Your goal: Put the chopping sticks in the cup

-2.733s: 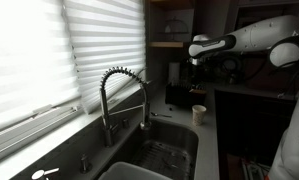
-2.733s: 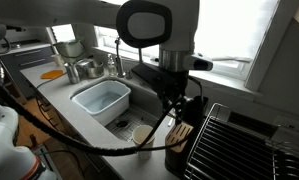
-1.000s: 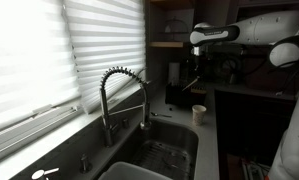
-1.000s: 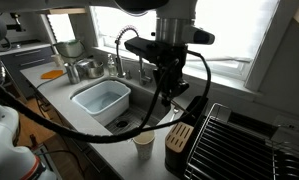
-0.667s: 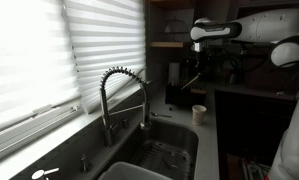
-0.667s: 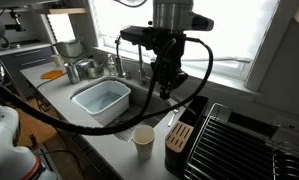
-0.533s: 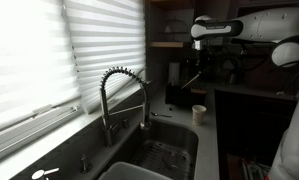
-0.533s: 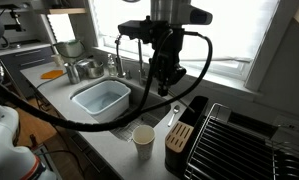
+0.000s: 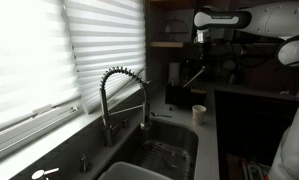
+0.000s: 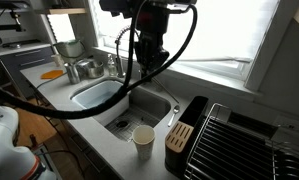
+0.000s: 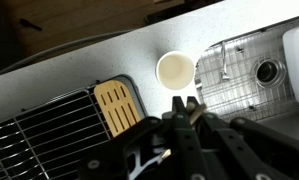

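The slanting chopsticks go lower next and tilt to point down into the cup's opening (image 10: 143, 133) (image 11: 176, 70), well below my gripper, which then releases them.
The cream-white cup (image 11: 176, 71) stands on the grey counter, seen from straight above in the wrist view. It also shows in both exterior views as the cup (image 10: 143, 139) and the cup (image 9: 199, 114). My gripper (image 11: 192, 106) is shut on the chopping sticks (image 11: 196, 110); only a short brownish piece shows between the fingertips. The gripper (image 10: 149, 52) hangs high above the sink and well above the cup. In an exterior view the gripper (image 9: 202, 42) sits near the top, up and behind the cup.
A knife block (image 10: 179, 135) stands right beside the cup, with a black dish rack (image 10: 229, 140) next to it. The sink (image 10: 139, 105) holds a pale tub (image 10: 94, 97). The coiled faucet (image 9: 124, 95) rises at the sink's far side below the window blinds.
The arm has lifted well up from beside the knife block and swung toward the sink, with the sticks still in its grip. The cup has stayed put.
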You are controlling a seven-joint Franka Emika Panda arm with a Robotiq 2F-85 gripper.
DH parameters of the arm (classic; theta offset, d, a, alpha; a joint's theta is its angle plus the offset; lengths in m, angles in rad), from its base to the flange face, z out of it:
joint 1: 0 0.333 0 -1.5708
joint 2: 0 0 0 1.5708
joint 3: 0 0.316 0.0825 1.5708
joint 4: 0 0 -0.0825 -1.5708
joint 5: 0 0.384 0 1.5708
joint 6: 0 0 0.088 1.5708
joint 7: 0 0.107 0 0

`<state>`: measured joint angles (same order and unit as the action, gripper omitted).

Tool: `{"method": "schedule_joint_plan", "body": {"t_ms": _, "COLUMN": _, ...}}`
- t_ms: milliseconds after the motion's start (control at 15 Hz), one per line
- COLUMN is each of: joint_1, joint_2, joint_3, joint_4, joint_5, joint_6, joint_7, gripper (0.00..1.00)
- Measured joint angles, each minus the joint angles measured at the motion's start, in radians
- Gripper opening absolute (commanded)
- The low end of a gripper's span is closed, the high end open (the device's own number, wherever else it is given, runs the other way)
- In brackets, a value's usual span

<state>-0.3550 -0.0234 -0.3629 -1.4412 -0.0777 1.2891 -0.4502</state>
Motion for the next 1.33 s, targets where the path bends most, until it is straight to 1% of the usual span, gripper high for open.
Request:
{"method": "schedule_joint_plan", "body": {"t_ms": 267, "joint_1": 0.005, "joint_2": -0.005, "joint_3": 0.008, "joint_4": 0.024, "joint_5": 0.042, "joint_6": -0.128, "joint_7": -0.042, "gripper": 0.02}}
{"method": "schedule_joint_plan", "body": {"t_ms": 600, "joint_1": 0.002, "joint_2": 0.031, "joint_3": 0.006, "joint_4": 0.026, "joint_5": 0.052, "joint_6": -0.256, "joint_7": -0.084, "gripper": 0.02}}
{"method": "schedule_joint_plan", "body": {"t_ms": 1067, "joint_1": -0.025, "joint_2": 0.115, "joint_3": -0.005, "joint_4": 0.026, "joint_5": 0.021, "joint_6": -0.263, "joint_7": -0.085, "gripper": 0.02}}
{"method": "schedule_joint_plan", "body": {"t_ms": 1333, "joint_1": -0.035, "joint_2": 0.128, "joint_3": -0.004, "joint_4": 0.028, "joint_5": 0.001, "joint_6": -0.301, "joint_7": -0.108, "gripper": 0.02}}
